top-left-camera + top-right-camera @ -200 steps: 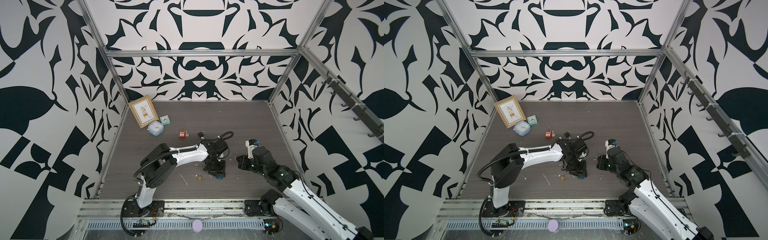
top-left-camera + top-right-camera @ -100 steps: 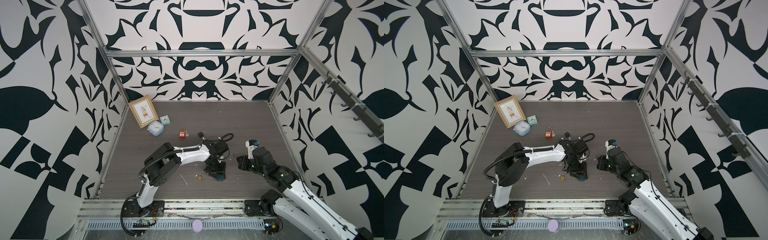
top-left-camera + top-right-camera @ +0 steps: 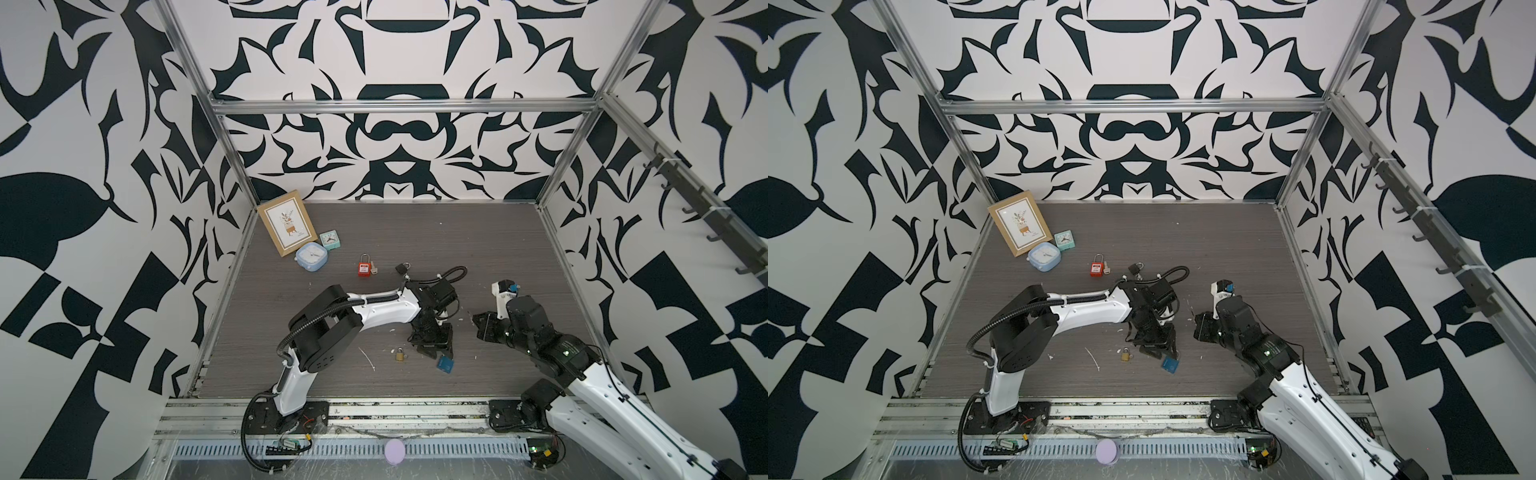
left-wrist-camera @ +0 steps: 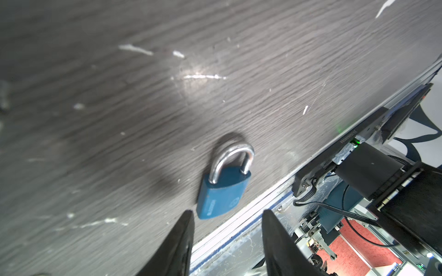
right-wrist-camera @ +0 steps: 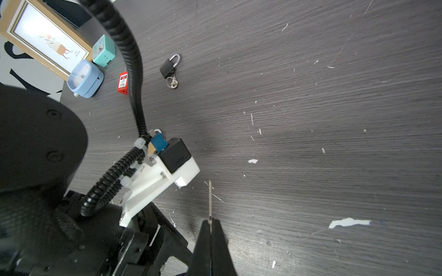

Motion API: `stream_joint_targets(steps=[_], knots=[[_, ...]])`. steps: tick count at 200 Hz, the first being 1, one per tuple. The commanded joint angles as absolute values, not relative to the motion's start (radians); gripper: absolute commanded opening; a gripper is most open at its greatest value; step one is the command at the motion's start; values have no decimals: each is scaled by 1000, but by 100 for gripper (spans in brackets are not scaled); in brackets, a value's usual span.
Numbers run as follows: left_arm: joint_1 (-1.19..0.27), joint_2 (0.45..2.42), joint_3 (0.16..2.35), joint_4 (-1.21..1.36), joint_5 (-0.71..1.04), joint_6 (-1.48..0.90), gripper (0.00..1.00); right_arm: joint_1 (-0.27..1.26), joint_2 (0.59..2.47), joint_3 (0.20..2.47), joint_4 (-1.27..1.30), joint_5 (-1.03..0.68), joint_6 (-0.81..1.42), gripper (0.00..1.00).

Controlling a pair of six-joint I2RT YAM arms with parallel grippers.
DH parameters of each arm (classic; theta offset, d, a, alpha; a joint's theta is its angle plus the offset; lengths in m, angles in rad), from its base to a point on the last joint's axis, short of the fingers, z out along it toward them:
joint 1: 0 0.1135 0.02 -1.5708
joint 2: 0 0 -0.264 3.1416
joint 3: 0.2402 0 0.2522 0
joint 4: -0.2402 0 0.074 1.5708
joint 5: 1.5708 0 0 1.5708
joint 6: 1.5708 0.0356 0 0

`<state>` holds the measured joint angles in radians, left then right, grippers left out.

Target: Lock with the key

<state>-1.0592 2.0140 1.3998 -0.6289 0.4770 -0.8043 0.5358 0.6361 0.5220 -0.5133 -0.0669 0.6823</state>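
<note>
I need to move my right gripper down and back toward the blue padlock next and let go of the key on the bare tabletop beside the padlock's shackle. Both shackle legs meet the padlock's body.
A blue padlock with a steel shackle lies flat on the dark table, free of any grip, near the front edge in both top views. Both shackle legs meet the body. My left gripper stands open just short of the lock's base, nothing between its fingers; in a top view it hovers just behind the lock. My right gripper is shut on a thin silver key, whose blade sticks out past the fingertips. It is held to the right of the left gripper.
A small brass padlock lies left of the blue one. A red padlock and a black padlock with keys lie farther back. A picture frame and two clocks stand at the back left. The metal front rail runs close to the lock.
My left gripper's jaws have opened and the blue padlock now lies loose on the table just in front of them. The right arm with the key has stayed in place.
</note>
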Motion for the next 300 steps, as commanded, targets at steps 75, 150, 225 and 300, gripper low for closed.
stream_joint_targets(steps=[75, 150, 225, 300], knots=[[-967, 1613, 1337, -528, -185, -628, 69, 532, 678, 452, -603, -246, 816, 0], [-843, 1117, 911, -95, -530, -448, 88, 533, 952, 393, -506, -383, 804, 0], [-787, 1121, 874, -127, -488, -495, 90, 547, 1089, 371, -399, -415, 819, 0], [-751, 1118, 885, -139, -488, -477, 91, 550, 1086, 420, -474, -356, 773, 20]])
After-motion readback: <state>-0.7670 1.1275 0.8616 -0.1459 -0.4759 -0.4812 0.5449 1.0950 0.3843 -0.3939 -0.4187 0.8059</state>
